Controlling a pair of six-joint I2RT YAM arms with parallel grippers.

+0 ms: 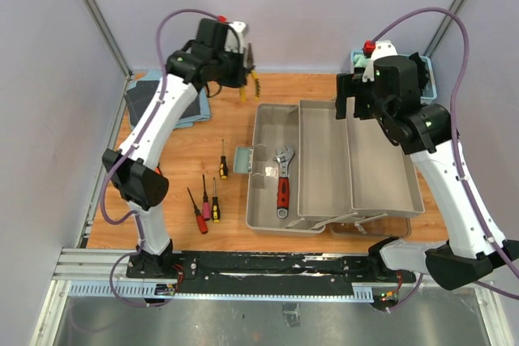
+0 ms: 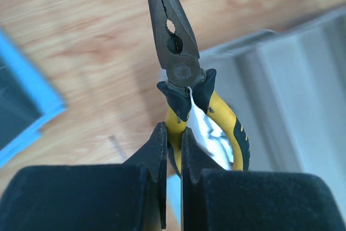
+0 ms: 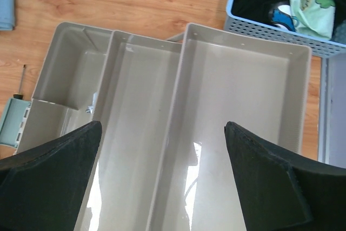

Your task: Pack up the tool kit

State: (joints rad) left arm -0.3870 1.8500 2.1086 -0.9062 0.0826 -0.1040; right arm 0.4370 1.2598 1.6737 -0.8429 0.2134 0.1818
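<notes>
The pliers (image 2: 175,52) should go next with my left gripper to its right in the top view, over the toolbox's empty middle tray below. Then my left gripper should lower and release them.
The grey-beige toolbox (image 1: 324,160) lies open at the table's middle with its trays folded out. It also shows in the right wrist view (image 3: 243,79). A red-handled wrench (image 1: 282,180) lies in its left tray. My left gripper (image 1: 243,62) is raised over the back of the table, left of the box. It is shut (image 2: 173,133) on one yellow handle of the long-nose pliers (image 2: 175,52), nose pointing away. My right gripper (image 1: 357,107) hovers open and empty (image 3: 162,128) above the box's right trays. Several small screwdrivers (image 1: 208,200) lie on the wood left of the box. No tape measure shows.
A blue slatted basket of cloths (image 3: 270,4) stands behind the box at the back right (image 1: 428,70). Folded dark cloths (image 1: 162,99) lie at the back left. A pale flap (image 1: 243,160) sticks out at the box's left side. Grey walls close in both sides.
</notes>
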